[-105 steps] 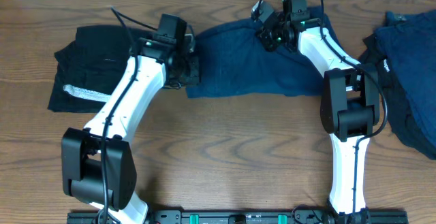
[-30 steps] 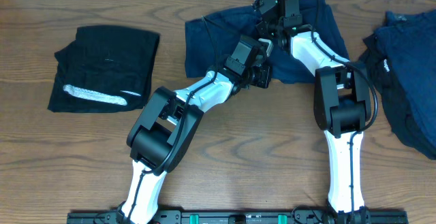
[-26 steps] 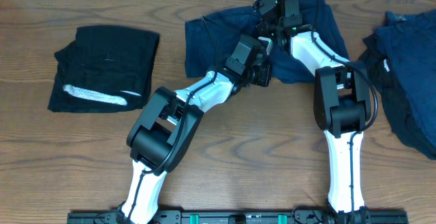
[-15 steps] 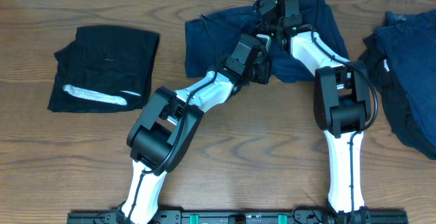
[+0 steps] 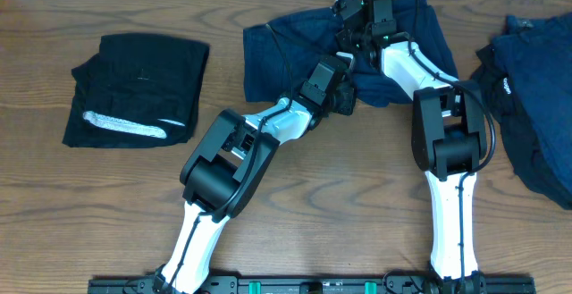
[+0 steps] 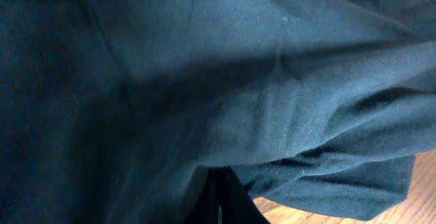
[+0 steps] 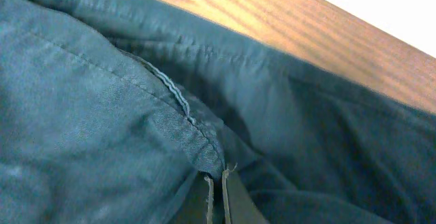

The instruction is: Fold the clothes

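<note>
My right gripper will move slightly outward to the garment's back edge (image 7: 238,45) and let go of the stitched hem (image 7: 174,98) over the garment there, because that edge is just outward.
A navy blue garment (image 5: 279,57) lies crumpled at the back middle of the table. My left gripper (image 5: 342,100) is at its front edge, shut on a fold of the navy cloth; in the left wrist view the cloth (image 6: 204,81) fills the frame above the closed jaws (image 6: 219,205). My right gripper (image 5: 351,42) is over the garment's back part, shut on a stitched hem (image 7: 174,98) that rises from its jaws (image 7: 216,191). A folded black garment (image 5: 143,71) with a whitish-grey band (image 5: 123,126) lies at the left.
A heap of navy and black clothes (image 5: 536,88) lies at the right edge, one black piece with a small white mark (image 5: 506,86). Both arms meet over the navy garment. Bare wooden table (image 5: 340,196) shows in front, and a white wall edge (image 7: 402,6) lies behind.
My left gripper has moved rightward and down to the navy garment's front edge near its middle and shut there. In the last second only the left arm's forearm shifted slightly right; the right arm held still.
</note>
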